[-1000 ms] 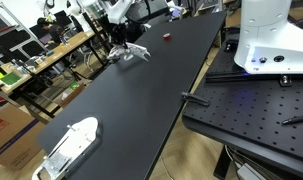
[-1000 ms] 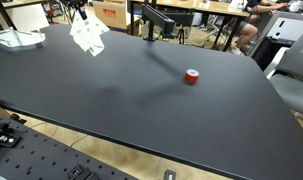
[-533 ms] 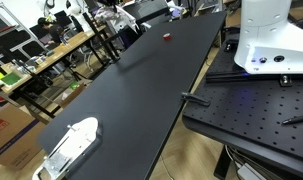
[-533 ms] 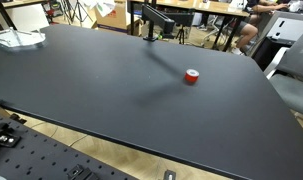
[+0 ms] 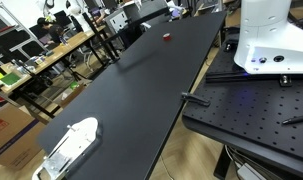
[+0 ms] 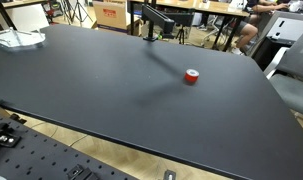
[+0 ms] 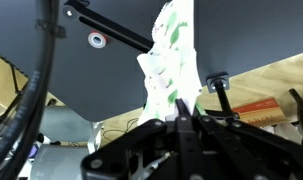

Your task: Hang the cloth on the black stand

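Note:
The white cloth goes with my gripper over the black stand's bar point(image 7: 106, 28) and down next, for release there. The bar still lies lower than my gripper's closed fingers.
In the wrist view my gripper point(image 7: 181, 118) is shut on the white cloth with green marks point(image 7: 171, 55), which stretches away from the jaws over the black table. The black stand's bar point(image 7: 106, 28) runs slantwise just beyond the cloth. In both exterior views the stand point(image 6: 151, 20) stands at the table's far edge point(image 5: 173, 10). The gripper and the cloth are out of both exterior views.
A small red roll point(image 6: 192, 76) lies on the black table point(image 6: 111, 90); it also shows in the wrist view point(image 7: 95, 40) and in an exterior view point(image 5: 167, 37). A white object point(image 5: 71, 143) lies at one table corner point(image 6: 16, 38). The white robot base point(image 5: 271, 35) stands beside the table.
A second ago the gripper held the cloth just above the table near the far end. It has since lifted up and out of both exterior views with the cloth.

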`<state>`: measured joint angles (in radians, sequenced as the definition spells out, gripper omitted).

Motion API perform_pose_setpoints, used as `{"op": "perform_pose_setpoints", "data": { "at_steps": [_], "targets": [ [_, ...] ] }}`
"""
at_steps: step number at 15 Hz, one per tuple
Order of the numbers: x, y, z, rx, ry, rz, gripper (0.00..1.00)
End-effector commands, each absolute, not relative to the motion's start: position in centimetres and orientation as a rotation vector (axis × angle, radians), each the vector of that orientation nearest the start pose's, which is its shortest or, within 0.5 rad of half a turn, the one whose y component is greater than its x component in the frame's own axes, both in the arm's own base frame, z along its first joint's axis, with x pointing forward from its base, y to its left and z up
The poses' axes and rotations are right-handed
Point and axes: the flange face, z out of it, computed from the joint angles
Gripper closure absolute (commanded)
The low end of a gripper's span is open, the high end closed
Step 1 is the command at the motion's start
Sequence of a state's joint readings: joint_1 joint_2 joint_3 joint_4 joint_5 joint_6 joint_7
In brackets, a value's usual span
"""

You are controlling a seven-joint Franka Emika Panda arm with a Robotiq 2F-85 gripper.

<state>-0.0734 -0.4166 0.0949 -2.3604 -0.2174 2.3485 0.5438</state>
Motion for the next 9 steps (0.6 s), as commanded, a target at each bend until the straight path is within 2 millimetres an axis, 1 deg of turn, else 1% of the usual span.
{"op": "perform_pose_setpoints", "data": {
  "at_steps": [1, 5, 7, 9],
  "targets": [
    [46.9, -3.4, 52.1, -3.026, 0.801, -0.66, 0.99],
    [46.9, -7.4, 49.7, -2.982, 0.936, -0.567, 0.99],
    [46.6, -8.8, 48.5, -2.967, 0.984, -0.517, 0.99],
    [46.4, -9.8, 47.4, -2.964, 1.016, -0.479, 0.99]
  ]
}}
